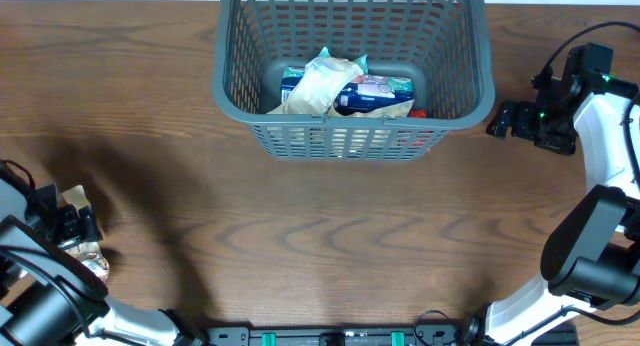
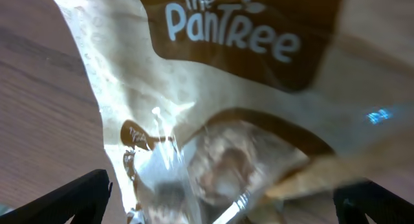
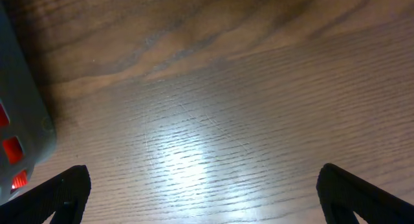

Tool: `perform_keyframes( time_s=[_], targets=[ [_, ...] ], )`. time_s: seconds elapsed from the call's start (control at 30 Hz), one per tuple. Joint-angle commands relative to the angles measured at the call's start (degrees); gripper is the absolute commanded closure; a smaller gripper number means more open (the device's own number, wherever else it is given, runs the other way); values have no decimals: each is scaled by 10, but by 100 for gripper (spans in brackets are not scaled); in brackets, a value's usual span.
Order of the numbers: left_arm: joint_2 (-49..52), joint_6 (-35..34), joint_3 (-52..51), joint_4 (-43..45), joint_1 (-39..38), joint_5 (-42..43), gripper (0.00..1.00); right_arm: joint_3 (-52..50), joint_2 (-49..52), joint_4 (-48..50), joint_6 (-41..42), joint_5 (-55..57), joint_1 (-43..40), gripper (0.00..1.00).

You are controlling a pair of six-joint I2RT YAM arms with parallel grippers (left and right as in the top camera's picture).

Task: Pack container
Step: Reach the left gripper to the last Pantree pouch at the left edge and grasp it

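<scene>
The left gripper needs to go down onto the beige and brown snack packet (image 2: 213, 101) next and pinch it beside the brown label (image 2: 240, 31), because the packet is right below the gripper's open fingers.
The grey-blue slotted basket (image 1: 228, 86) stands at the back middle of the table and holds several snack packets (image 1: 340, 86). My left gripper (image 1: 72, 226) is at the far left edge, low over a beige and brown "The PanTree" snack packet (image 1: 74, 197). In the left wrist view this packet (image 2: 220, 88) fills the frame and the jaws (image 2: 220, 198) stand wide open on either side of it. My right gripper (image 1: 502, 119) is open and empty just right of the basket. Its jaws (image 3: 204, 185) hang over bare wood, with the basket's corner (image 3: 19, 101) at the left.
The wooden table (image 1: 330, 236) stretches between the two arms. A red packet shows through the basket's slots (image 3: 10, 149). The right arm's white links (image 1: 600, 216) rise along the right edge.
</scene>
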Motion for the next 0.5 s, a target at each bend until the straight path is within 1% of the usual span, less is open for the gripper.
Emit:
perform_keyframes(
  time_s=[0.0, 0.3, 0.33, 0.37, 0.4, 0.47],
  targets=[
    [19, 7, -1, 8, 8, 4, 1, -1, -1, -2, -7, -4, 5, 1],
    [57, -2, -1, 35, 10, 14, 0, -1, -1, -3, -7, -4, 5, 1],
    [59, -7, -1, 38, 10, 14, 2, -1, -1, -3, -7, -4, 5, 1],
    [61, -16, -1, 42, 10, 14, 5, -1, -1, -3, -7, -4, 5, 1],
    [62, -23, -1, 44, 10, 14, 12, -1, -1, -3, -7, -4, 5, 1],
    [63, -25, -1, 43, 10, 27, 30, -1, -1, -3, -7, -4, 5, 1]
  ],
)
